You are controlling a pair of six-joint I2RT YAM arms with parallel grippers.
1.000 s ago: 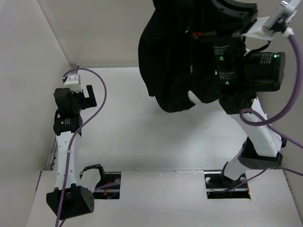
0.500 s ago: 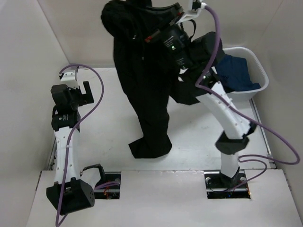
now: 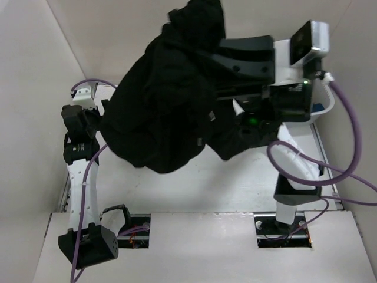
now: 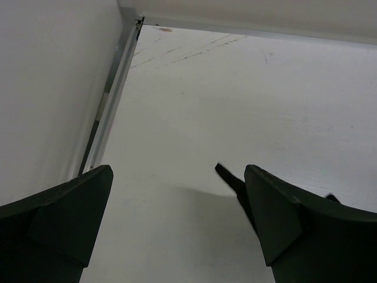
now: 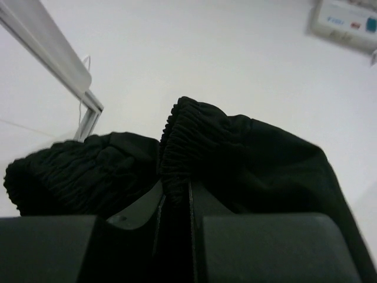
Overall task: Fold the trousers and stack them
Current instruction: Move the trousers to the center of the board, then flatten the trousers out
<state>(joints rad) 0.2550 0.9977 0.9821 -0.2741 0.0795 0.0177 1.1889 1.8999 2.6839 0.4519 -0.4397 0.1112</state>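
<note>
I will lower the hanging trousers with my right gripper to its left in the top view and let go of the trousers' waistband.
The black trousers [image 3: 165, 106] hang in the air in a big bunch over the left middle of the table, held from above. My right gripper [image 3: 221, 56] is shut on their gathered elastic waistband [image 5: 177, 135], and the rest of the fabric [image 5: 259, 159] spills round the fingers. My left gripper [image 3: 91, 112] is open and empty, low at the far left beside the wall, partly behind the hanging cloth. In the left wrist view its fingers [image 4: 178, 177] stand wide apart over bare table, with a thin dark sliver [image 4: 227, 175] beside the right finger.
A white basket [image 3: 321, 115] holding a blue garment [image 3: 318, 108] stands at the back right, mostly hidden by my right arm. White walls close in the back and left sides. A metal rail [image 4: 112, 88] runs along the table's left edge.
My right arm has swung left, carrying the trousers from the back right across the table. The leg that hung down to the table has lifted and bunched up. The left arm has barely moved.
</note>
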